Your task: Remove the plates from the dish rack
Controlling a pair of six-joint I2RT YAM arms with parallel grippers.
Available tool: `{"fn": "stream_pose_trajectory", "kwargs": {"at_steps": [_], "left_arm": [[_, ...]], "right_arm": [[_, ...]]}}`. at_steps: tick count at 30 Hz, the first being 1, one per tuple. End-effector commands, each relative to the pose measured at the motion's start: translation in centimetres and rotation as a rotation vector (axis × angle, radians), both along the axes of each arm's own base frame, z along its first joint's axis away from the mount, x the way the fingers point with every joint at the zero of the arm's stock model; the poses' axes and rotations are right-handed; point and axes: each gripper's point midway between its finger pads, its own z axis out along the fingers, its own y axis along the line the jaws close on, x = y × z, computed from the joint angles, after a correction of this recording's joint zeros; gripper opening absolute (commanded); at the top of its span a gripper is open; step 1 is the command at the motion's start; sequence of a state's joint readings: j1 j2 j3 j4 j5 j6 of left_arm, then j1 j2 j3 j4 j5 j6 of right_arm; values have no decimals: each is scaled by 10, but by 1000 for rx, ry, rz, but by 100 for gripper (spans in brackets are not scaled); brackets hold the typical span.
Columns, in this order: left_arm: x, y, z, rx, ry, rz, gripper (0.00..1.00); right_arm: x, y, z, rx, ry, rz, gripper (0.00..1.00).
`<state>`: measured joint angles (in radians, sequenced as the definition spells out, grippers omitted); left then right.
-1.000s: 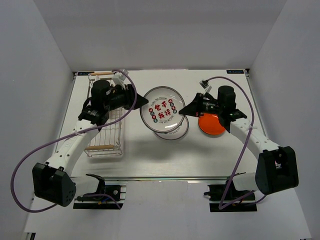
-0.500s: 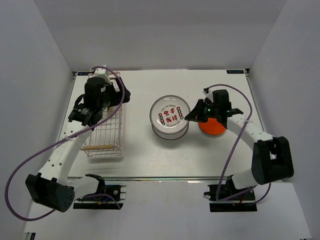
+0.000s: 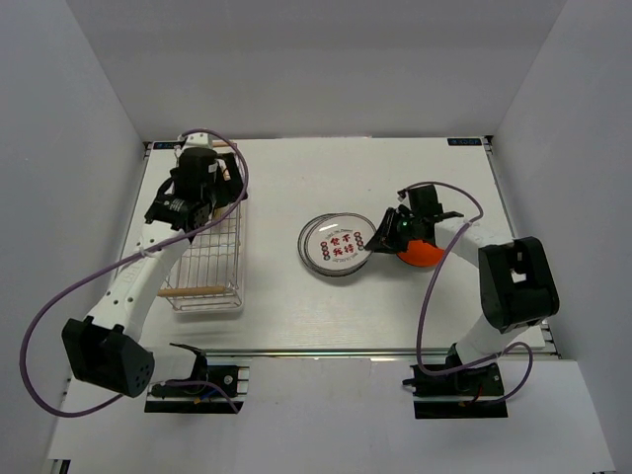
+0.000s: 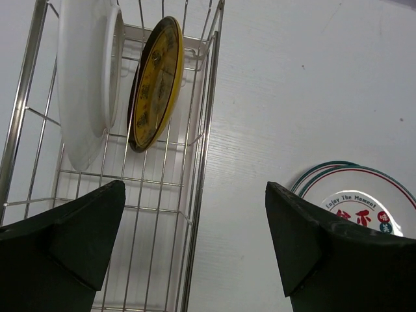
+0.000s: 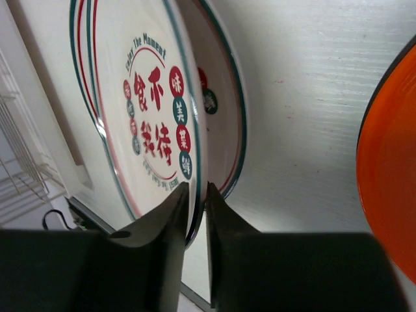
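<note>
Next, my left gripper moves down, fingers astride, and closes on the yellow-brown plate's upright rim (image 3: pixel 219 209) (image 4: pixel 165 118), which lies below it and to its left in the wrist view.
The dish rack (image 3: pixel 225 281) lies at the left. My left gripper (image 3: pixel 197 217) hovers over its far end, open and empty. In the left wrist view (image 4: pixel 195 250) a yellow-brown plate (image 4: pixel 154 81) and a white plate (image 4: pixel 83 84) stand upright in the rack (image 4: pixel 208 130). My right gripper (image 3: pixel 380 240) is starting to open at the rim of a white plate with red characters (image 3: pixel 339 244), resting tilted on another ringed plate (image 5: pixel 224 123). The right wrist view shows the pinch (image 5: pixel 195 192) on that plate (image 5: pixel 149 110) loosening. An orange-red plate (image 3: pixel 423 254) lies right of it. No blue plate shows.
White walls enclose the table on the left, the back and the right. The left arm's purple cable (image 3: pixel 59 296) loops beyond the table's left edge. A metal rail (image 3: pixel 326 351) runs along the near edge.
The left gripper let go of the plate with red characters and swung back over the rack's far end. The right gripper lowered that plate onto the ringed plate on the table.
</note>
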<state>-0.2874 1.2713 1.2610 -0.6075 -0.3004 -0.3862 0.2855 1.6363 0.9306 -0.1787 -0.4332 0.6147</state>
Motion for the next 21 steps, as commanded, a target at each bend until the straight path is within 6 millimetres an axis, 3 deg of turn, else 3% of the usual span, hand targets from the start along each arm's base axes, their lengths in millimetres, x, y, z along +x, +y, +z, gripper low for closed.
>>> {"fn": "stream_pose_trajectory", "kwargs": {"at_steps": [1, 4, 5, 9, 13, 21], "left_arm": [[5, 2, 11, 20, -16, 0, 98], [9, 0, 11, 21, -19, -12, 98], [10, -1, 10, 23, -17, -15, 98], [17, -2, 14, 37, -25, -20, 98], [29, -6, 16, 58, -25, -46, 98], [52, 0, -3, 128, 39, -1, 96]], "right_arm": [[12, 13, 15, 52, -39, 35, 26], [8, 11, 11, 40, -28, 43, 49], [6, 11, 11, 36, -31, 54, 88], [5, 3, 21, -16, -66, 60, 89], [13, -22, 24, -163, -94, -8, 89], [12, -59, 34, -337, -134, -94, 89]]}}
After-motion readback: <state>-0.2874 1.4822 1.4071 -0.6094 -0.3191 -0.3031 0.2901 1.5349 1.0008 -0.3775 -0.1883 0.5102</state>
